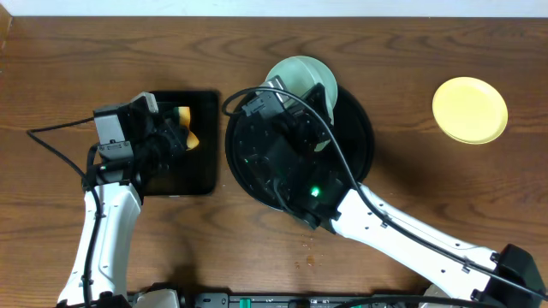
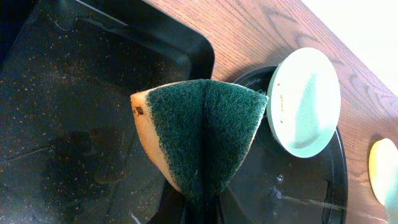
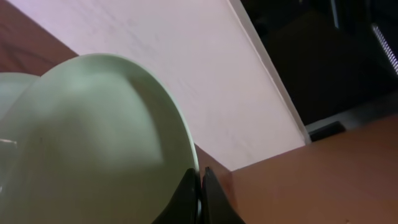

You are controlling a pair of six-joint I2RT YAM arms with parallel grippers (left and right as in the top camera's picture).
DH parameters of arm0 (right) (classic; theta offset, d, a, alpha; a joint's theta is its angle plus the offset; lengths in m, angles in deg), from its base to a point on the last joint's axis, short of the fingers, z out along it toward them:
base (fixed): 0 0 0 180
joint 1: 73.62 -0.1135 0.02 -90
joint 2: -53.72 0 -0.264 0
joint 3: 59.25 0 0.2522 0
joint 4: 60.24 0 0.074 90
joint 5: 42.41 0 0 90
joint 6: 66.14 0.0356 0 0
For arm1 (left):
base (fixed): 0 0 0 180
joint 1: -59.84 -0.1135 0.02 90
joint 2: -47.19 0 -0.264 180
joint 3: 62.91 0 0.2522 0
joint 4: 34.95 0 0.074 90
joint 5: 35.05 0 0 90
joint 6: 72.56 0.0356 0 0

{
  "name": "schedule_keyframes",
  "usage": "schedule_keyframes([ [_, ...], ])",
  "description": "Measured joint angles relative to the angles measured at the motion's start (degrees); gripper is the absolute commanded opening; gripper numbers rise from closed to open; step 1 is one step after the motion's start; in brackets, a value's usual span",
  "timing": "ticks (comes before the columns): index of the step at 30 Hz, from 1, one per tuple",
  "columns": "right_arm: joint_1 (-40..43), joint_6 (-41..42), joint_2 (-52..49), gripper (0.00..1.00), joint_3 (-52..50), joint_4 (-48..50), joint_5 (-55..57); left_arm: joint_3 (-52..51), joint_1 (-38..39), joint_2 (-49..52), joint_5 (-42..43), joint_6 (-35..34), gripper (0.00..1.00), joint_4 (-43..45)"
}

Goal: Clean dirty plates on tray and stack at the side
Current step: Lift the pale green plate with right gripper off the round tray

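Note:
My right gripper will next swing to the right in the overhead view, lower its plate onto the pale yellow plate (image 1: 469,109) and let go, because that plate lies off the tray.
A pale blue plate (image 1: 301,75) is held tilted on its edge over the far rim of the round black tray (image 1: 360,145). My right gripper (image 1: 320,101) is shut on its rim. In the right wrist view the plate (image 3: 93,143) fills the left side, with the gripper (image 3: 200,182) pinching its edge. The left wrist view shows a second plate (image 2: 308,102) with small brown specks near its left rim, lying on the round tray's rim. My left gripper (image 2: 202,204) is shut on a folded green and yellow sponge (image 2: 205,130), over the rectangular tray's right edge. A pale yellow plate (image 1: 469,109) lies on the table to the right.
The smaller rectangular black tray (image 1: 184,171) lies left of the round one, with my left gripper (image 1: 175,137) and the sponge (image 1: 192,137) over it. The right arm (image 1: 402,239) crosses the round tray from the front right. Wooden table (image 1: 77,68) surrounds both.

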State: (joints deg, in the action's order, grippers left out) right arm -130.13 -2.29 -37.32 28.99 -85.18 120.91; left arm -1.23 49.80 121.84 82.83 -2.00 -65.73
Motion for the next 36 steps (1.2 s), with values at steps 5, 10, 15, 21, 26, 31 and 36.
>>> schedule_keyframes([
  [5,0.0,-2.29,-0.09,0.01,0.0,1.77,0.07,0.0,0.0,0.0,0.0,0.0,0.08,0.02],
  [10,0.0,-2.99,-0.09,0.01,0.0,2.03,0.2,0.0,0.0,0.0,0.0,0.0,0.08,0.02],
  [15,0.0,-3.19,-0.09,0.01,0.0,2.51,0.13,0.0,0.0,0.0,0.0,0.0,0.08,0.02],
  [21,0.22,-2.45,-0.09,0.01,0.0,2.34,-3.15,0.0,0.0,0.0,0.0,0.0,0.08,0.02],
  [26,2.82,3.56,-0.09,0.01,0.07,-4.52,-10.73,0.0,0.0,0.0,-0.04,0.0,0.08,0.04],
  [31,10.03,16.13,-0.09,0.01,-0.02,-14.4,-29.62,0.0,0.0,0.0,-0.04,0.0,0.08,0.04],
  [36,23.34,26.08,-0.13,0.01,-0.04,-15.15,-54.12,0.0,0.0,0.0,-0.02,0.0,0.08,0.04],
])
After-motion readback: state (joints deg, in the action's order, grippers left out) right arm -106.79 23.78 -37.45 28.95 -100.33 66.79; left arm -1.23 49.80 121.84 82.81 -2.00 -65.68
